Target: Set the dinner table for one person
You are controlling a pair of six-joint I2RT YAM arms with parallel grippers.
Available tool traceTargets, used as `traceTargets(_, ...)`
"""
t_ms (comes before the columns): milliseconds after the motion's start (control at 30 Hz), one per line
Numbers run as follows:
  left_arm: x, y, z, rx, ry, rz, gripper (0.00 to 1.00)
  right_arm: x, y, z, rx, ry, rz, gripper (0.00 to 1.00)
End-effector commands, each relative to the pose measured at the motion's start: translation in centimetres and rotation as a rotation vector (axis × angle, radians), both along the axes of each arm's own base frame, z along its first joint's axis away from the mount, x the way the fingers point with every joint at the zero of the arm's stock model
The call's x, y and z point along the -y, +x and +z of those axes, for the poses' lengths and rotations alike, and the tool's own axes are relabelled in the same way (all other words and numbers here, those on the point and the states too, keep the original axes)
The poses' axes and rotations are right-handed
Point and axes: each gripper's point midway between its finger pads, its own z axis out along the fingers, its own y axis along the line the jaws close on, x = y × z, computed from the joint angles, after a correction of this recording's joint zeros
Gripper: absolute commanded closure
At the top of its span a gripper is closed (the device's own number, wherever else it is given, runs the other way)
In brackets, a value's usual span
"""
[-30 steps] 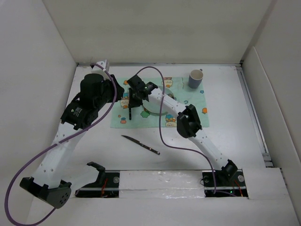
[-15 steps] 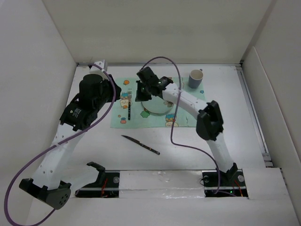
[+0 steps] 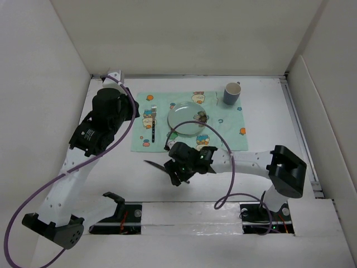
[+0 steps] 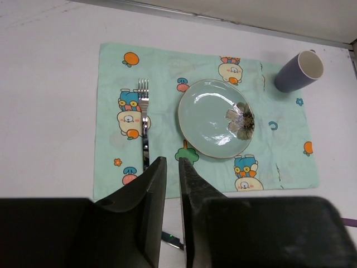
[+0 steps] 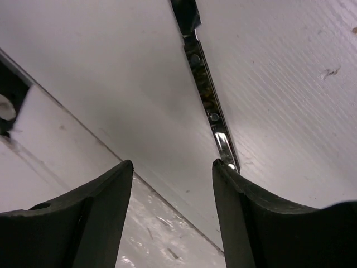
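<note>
I need to move my right gripper outward and down onto the middle of the knife's dark handle point(image 5: 207, 100), because it is below my open fingers and farther outward.
On the white dinner table point(image 3: 268, 139) lies a mint-green placemat point(image 3: 228, 131). It carries a pale green plate point(image 3: 186, 118), and a fork point(image 3: 153, 125) lies to the plate's left. A black-handled knife point(image 3: 152, 163) lies on the bare table in front of the mat. My right gripper point(image 3: 174, 177) hovers low over its middle, open. In the right wrist view the knife point(image 5: 206, 95) ends at the inner edge of one fingertip of my right gripper point(image 5: 172, 163). My left gripper point(image 4: 172, 159) hangs high above the mat's left side with only a narrow gap, holding nothing.
A purple-grey cup point(image 3: 232, 93) stands at the mat's far right corner. The left arm point(image 3: 106, 120) rises over the table's left side. White walls point(image 3: 67, 84) enclose the table on three sides, and a taped strip point(image 3: 189, 215) runs along the near edge.
My right arm has swung from above the plate back to the knife in front of the mat, and its gripper has opened wide. The left arm has hardly moved.
</note>
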Motion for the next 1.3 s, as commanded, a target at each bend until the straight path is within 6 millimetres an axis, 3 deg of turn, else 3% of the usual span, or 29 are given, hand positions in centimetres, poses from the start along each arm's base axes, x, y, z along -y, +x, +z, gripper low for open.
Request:
traceTargets(0, 0.0, -0.3, 3.0, 0.069, -0.039, 0.001, 0.86, -1.3, 2.3, 1.0, 0.139, 0.024, 0.022, 0.36)
traceTargets(167, 0.7, -0.5, 3.1, 0.066, -0.095, -0.016, 0.85, -1.2, 3.2, -1.1, 0.175, -0.057, 0.055, 0.36)
traceTargets(300, 0.8, -0.7, 2.5, 0.06, -0.117, -0.011, 0.85, -1.8, 2.6, -2.8, 0.152, -0.069, 0.096, 0.37)
traceTargets(400, 0.8, -0.6, 2.0, 0.048, -0.127, -0.003, 0.85, -1.8, 3.6, -3.9, 0.189, -0.111, 0.088, 0.38)
traceTargets(500, 0.8, -0.6, 1.6, 0.042, -0.128, -0.001, 0.85, -2.5, 3.9, -4.6, 0.191, -0.124, 0.108, 0.44)
traceTargets(700, 0.1, -0.8, 1.7, 0.049, -0.114, 0.026, 0.85, -2.9, 2.4, -5.5, 0.171, -0.142, 0.153, 0.92)
traceTargets(733, 0.0, -0.8, 1.8, 0.051, -0.11, 0.031, 0.85, -3.0, 1.9, -4.8, 0.17, -0.129, 0.159, 1.0)
traceTargets(800, -0.4, -0.8, 2.0, 0.059, -0.102, 0.046, 0.85, -2.8, 1.3, -3.7, 0.157, -0.107, 0.164, 1.0)
traceTargets(900, -0.7, -0.6, 2.5, 0.072, -0.087, 0.06, 0.84, -3.2, 1.6, 1.7, 0.206, -0.026, 0.156, 1.0)
traceTargets(933, -0.7, -0.5, 2.6, 0.075, -0.081, 0.06, 0.84, -3.2, 2.4, 3.4, 0.222, 0.003, 0.135, 1.0)
traceTargets(967, -0.6, -0.2, 2.8, 0.078, -0.08, 0.058, 0.83, -2.6, 4.1, 6.5, 0.255, 0.059, 0.086, 1.0)
traceTargets(1033, -0.3, 0.2, 3.0, 0.085, -0.083, 0.052, 0.82, -1.6, 6.9, 9.6, 0.279, 0.122, -0.008, 1.0)
traceTargets(1067, 0.1, 0.5, 2.7, 0.077, -0.08, 0.039, 0.82, 0.4, 10.0, 11.5, 0.301, 0.151, -0.106, 1.0)
traceTargets(1167, 1.0, 1.5, 2.0, 0.069, -0.082, 0.013, 0.82, 4.2, 15.1, 13.0, 0.325, 0.164, -0.298, 1.0)
traceTargets(1200, 1.3, 1.8, 2.0, 0.072, -0.086, 0.006, 0.81, 6.8, 18.0, 13.0, 0.341, 0.15, -0.396, 1.0)
traceTargets(1267, 1.9, 2.3, 1.1, 0.05, -0.082, -0.011, 0.81, 9.1, 20.6, 12.7, 0.343, 0.135, -0.483, 1.0)
